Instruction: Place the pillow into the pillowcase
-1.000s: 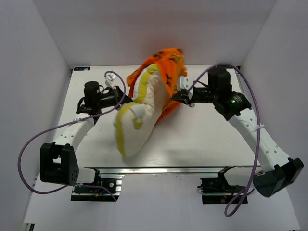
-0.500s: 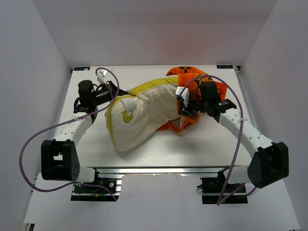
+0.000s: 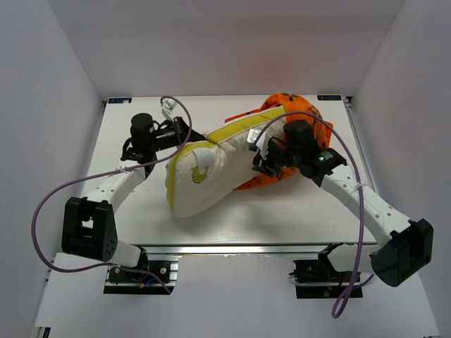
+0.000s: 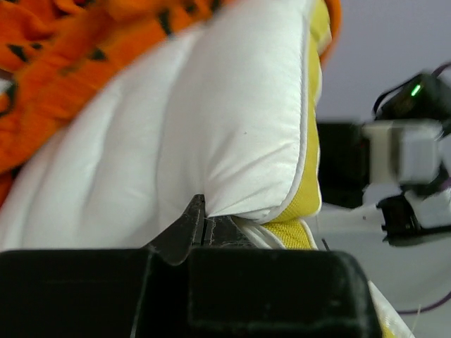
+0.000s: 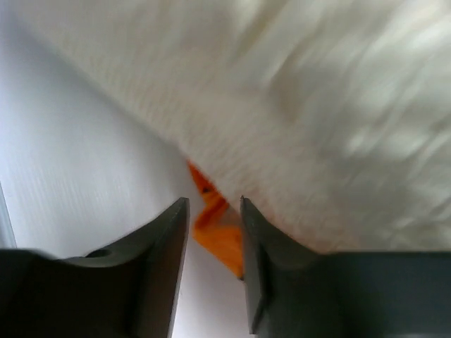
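Note:
The right gripper lifts outward over the pillow [image 3: 218, 165] next, then lowers onto the pillowcase's edge at the far end of the pillow's yellow band.
The cream-white pillow [image 3: 218, 165] with its yellow side band lies slanted across the table. Its far right end sits inside the bunched orange pillowcase [image 3: 299, 109]. My left gripper [image 3: 189, 137] is partway along the pillow's far left side. In the left wrist view this gripper [image 4: 204, 213] is shut on the pillow's [image 4: 211, 127] white seam edge beside the yellow band, with the pillowcase [image 4: 63, 63] behind. My right gripper [image 3: 256, 160] rests against the pillow's right flank. In the right wrist view its jaws [image 5: 215, 208] stand apart, with a loose fold of pillowcase [image 5: 222, 236] between them under the pillow [image 5: 317, 105].
The white table [image 3: 282, 204] is closed in by white walls on the left, right and back. A purple cable loops over each arm. In the left wrist view the right arm [image 4: 409, 141] shows behind the pillow.
My right gripper has gone from shut to open, letting go of the pillowcase fabric. The left gripper and the pillow's near end have shifted a little to the right.

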Robot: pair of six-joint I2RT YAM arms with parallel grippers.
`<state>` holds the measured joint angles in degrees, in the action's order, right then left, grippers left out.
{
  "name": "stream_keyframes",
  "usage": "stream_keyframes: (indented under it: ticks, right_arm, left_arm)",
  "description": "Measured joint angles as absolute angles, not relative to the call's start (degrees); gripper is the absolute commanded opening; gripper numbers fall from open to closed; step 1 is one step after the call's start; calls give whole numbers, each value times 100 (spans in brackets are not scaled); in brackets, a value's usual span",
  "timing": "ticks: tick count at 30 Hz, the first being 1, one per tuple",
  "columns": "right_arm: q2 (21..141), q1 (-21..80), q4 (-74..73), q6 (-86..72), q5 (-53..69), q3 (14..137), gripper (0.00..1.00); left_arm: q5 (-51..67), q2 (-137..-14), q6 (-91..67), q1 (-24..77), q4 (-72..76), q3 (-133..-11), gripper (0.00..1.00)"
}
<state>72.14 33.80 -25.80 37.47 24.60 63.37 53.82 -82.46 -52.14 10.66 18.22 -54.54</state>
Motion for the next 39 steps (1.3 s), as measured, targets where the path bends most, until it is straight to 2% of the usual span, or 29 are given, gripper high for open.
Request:
stream_keyframes:
  ticks: [1,4,9,10,15,18,22,29,32,39]
  right_arm:
    - [7199,3332,-2650,3730,2460,6449,59]
    - [6777,3107,-2724,3642,2447,6775,75]
    - [5655,3063,-2751,3260,2329,6976,81]
    - [5522,3072,-2727,3085,2224,7078,86]
    - [5804,3011,-2558,2193,926,8060,89]
    - [6364,2851,-2342,1920,309,8569,87]
    - [7011,2759,-2368,1861,-292,8532,82]
    - [7491,2593,-2823,1925,-537,8530,74]
    - [7439,2571,-2884,2045,-617,8532,68]
    - [7356,2064,-3162,2327,-635,8532,44]
  left_arm:
    - [5378,-8211,-5159,1186,1813,-5461,0]
    - [5304,-8031,-4971,1616,1702,-5378,0]
    - [5205,-7498,-4917,2056,1916,-4609,0]
    - [5203,-7441,-4934,2086,1977,-4473,0]
    - [5188,-7430,-4963,2204,2200,-4285,0]
    - [5183,-7430,-4965,2257,2279,-4259,0]
    - [5166,-7430,-4965,2290,2320,-4259,0]
    - [5131,-7430,-4989,2296,2401,-4257,0]
    - [5122,-7430,-4998,2307,2443,-4241,0]
    - [5118,-7428,-5035,2318,2615,-4108,0]
